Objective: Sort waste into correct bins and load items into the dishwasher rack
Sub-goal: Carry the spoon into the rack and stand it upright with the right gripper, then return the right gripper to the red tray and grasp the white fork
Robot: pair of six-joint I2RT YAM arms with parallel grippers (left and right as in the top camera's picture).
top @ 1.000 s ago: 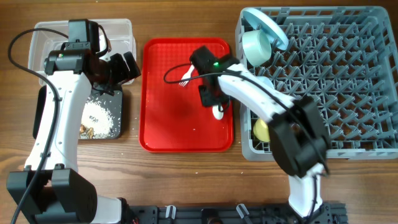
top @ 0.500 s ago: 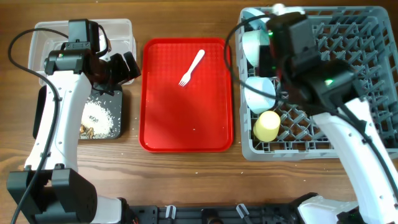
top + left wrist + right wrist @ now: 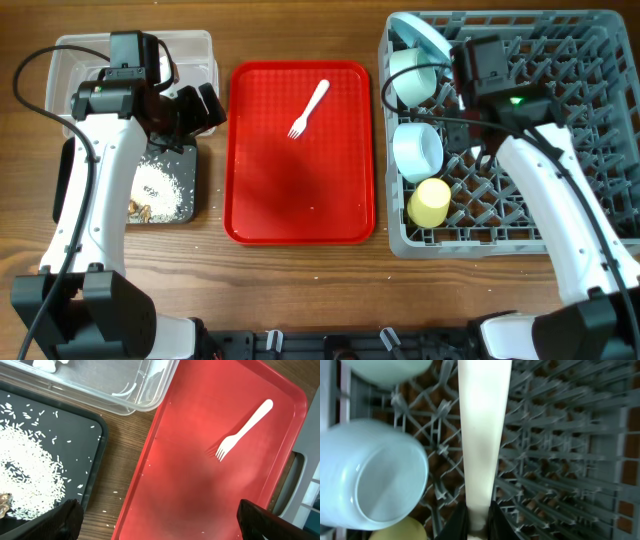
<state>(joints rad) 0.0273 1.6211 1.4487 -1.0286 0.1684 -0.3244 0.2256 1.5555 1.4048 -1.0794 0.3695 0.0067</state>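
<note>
The rack's empty wires next to the pale blue bowl are below my right gripper, so it needs to lower the white spoon [image 3: 482,425] onto those wires next and let go of the spoon's handle.
My right gripper [image 3: 479,522] is shut on the handle of the white spoon [image 3: 482,425] and holds it above the grey dishwasher rack [image 3: 560,120], just right of the bowls; in the overhead view the gripper [image 3: 478,62] hides the spoon. In the rack's left side sit the pale blue plate [image 3: 430,40], pale green bowl [image 3: 412,75], pale blue bowl [image 3: 417,150] and yellow cup [image 3: 430,202]. The white fork [image 3: 308,108] lies on the red tray [image 3: 300,200]. My left gripper [image 3: 165,525] is open and empty above the red tray's left edge. The wrapper is hidden.
The clear tub [image 3: 190,50] stands at the back left, partly under my left arm. The black tray [image 3: 165,185] in front of it holds white rice [image 3: 30,470] and brown scraps [image 3: 140,209]. A few grains lie on the wood between the trays.
My right gripper has carried the spoon from the red tray over to the rack, then shifted a little right above it. The left arm has not moved.
</note>
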